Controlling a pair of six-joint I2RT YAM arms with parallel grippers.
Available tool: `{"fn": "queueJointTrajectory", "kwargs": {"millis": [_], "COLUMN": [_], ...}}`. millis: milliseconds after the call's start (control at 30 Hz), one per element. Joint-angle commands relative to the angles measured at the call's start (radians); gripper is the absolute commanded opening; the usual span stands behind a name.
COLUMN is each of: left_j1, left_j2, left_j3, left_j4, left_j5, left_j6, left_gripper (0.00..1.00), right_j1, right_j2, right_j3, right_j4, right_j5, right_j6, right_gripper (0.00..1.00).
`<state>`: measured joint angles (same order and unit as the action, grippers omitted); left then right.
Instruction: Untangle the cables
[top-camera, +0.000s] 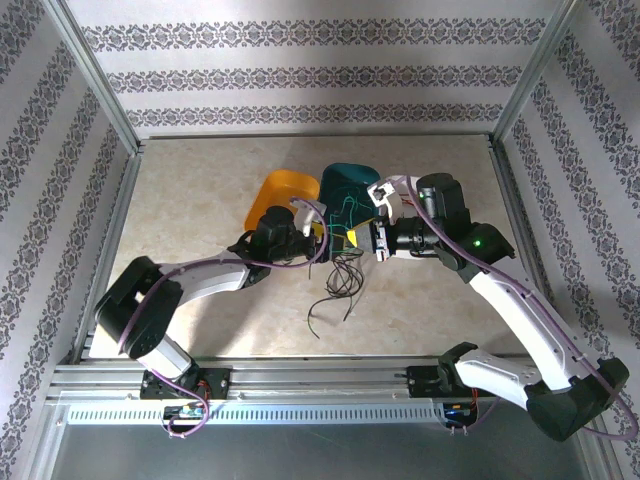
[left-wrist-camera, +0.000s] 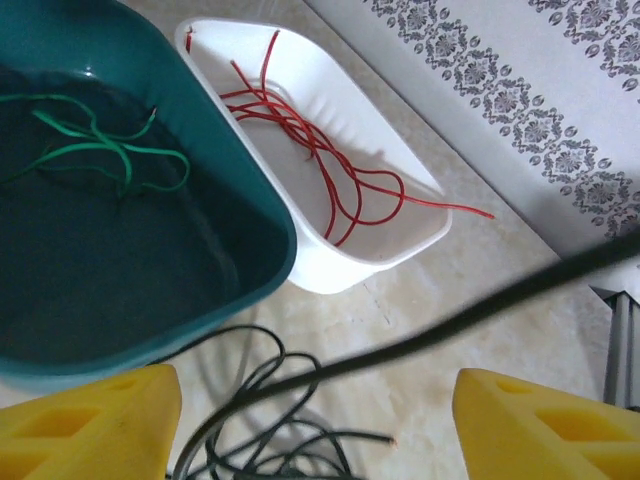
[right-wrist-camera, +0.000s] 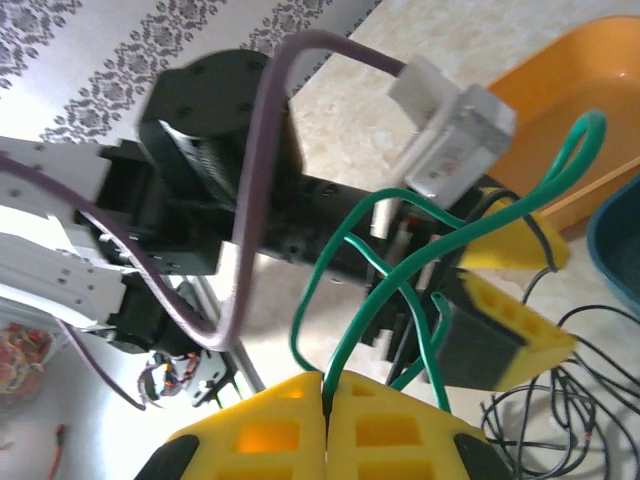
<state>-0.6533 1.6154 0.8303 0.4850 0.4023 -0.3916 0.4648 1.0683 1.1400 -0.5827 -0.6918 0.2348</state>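
The right gripper swings outward over the teal tray (left-wrist-camera: 240, 270) next and releases the green cables, since that tray, with green cables inside, lies outward of the gripper.
My right gripper (right-wrist-camera: 325, 385) is shut on green cables (right-wrist-camera: 400, 280), which loop upward from its yellow fingers toward the left arm. My left gripper (left-wrist-camera: 315, 430) stands open just left of it, above a tangle of black cables (left-wrist-camera: 270, 420) on the table. One blurred black strand (left-wrist-camera: 470, 310) runs slantwise across the gap between its fingers, and I cannot tell if it touches them. More green cables (left-wrist-camera: 100, 150) lie in the teal tray (left-wrist-camera: 240, 270). Red cables (left-wrist-camera: 320, 150) lie in the white tray (left-wrist-camera: 400, 250). From above, the two grippers (top-camera: 322, 232) (top-camera: 355, 238) nearly meet over the black cables (top-camera: 340, 280).
An orange tray (top-camera: 280, 195) stands left of the teal tray (top-camera: 350, 180) at mid-table. Metal frame rails (top-camera: 110, 100) and patterned walls close in the table on three sides. Bare tabletop (top-camera: 200, 190) lies to the left and near the front edge.
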Motion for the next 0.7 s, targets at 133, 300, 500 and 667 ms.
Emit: {"fn": "queueJointTrajectory", "kwargs": {"millis": [133,300,500,667], "left_j1": [0.001,0.007,0.020,0.023], "left_j2": [0.090,0.005,-0.117,-0.189], "left_j3": [-0.013,-0.080,-0.183,-0.228], "left_j4": [0.210,0.126,0.005,-0.012], "left_j5": [-0.088,-0.159,-0.258,-0.264], "left_j6": [-0.134,-0.140,-0.138,-0.148], "left_gripper": [0.03,0.00,0.00,0.00], "right_j1": [-0.060,-0.135,-0.250,-0.264], "right_j2": [-0.036,-0.081,-0.074,0.012], "right_j3": [0.022,0.009,-0.015,-0.020], "right_j4": [0.050,0.088,0.148,0.234], "right_j5": [-0.029,0.190,0.445,0.458], "right_j6": [0.052,0.067,0.140,0.192], "right_gripper": [0.05,0.08,0.07,0.04]}}
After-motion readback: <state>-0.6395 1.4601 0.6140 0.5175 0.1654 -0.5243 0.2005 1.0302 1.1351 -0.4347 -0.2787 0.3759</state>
